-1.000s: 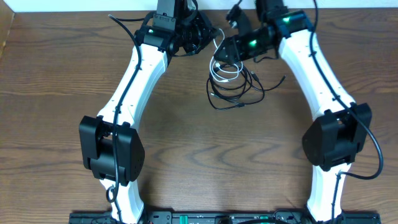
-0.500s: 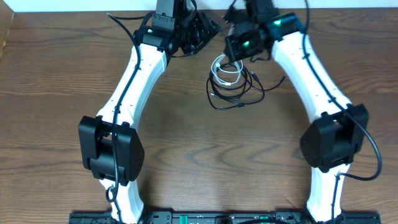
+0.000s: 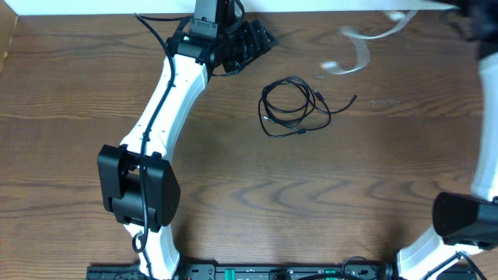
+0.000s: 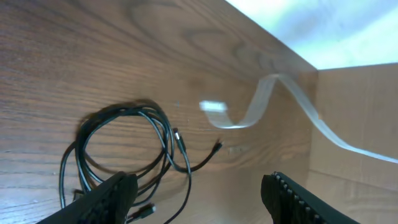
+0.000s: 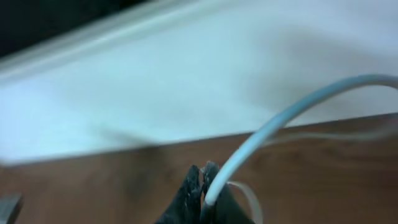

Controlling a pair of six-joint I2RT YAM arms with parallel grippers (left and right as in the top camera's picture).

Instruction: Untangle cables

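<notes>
The white cable goes to the right in the overhead view with my right gripper next, then down onto bare tabletop, where my right gripper releases it apart from the black coil.
The black cable point(image 3: 292, 109) lies coiled on the table by itself, and it also shows in the left wrist view as a black cable point(image 4: 124, 155) just ahead of my left finger. The white cable point(image 3: 362, 50) hangs blurred in the air to the coil's upper right, running toward the top right corner. My right gripper point(image 5: 204, 177) is shut on the white cable point(image 5: 280, 118); overhead it is only a dark blur at the top right edge. My left gripper point(image 3: 257, 39) stands open and empty at the table's back, left of the coil. The white cable point(image 4: 249, 115) crosses its view, plug end free.
The wooden table point(image 3: 233, 179) ends at a white wall along the back. My right arm point(image 3: 486, 117) runs along the right frame edge. A cardboard-coloured surface point(image 4: 360, 112) stands at the right of the left wrist view.
My right gripper closed on the white cable and swung fast up and to the right, pulling it off the black coil. My left gripper opened and drew slightly back.
</notes>
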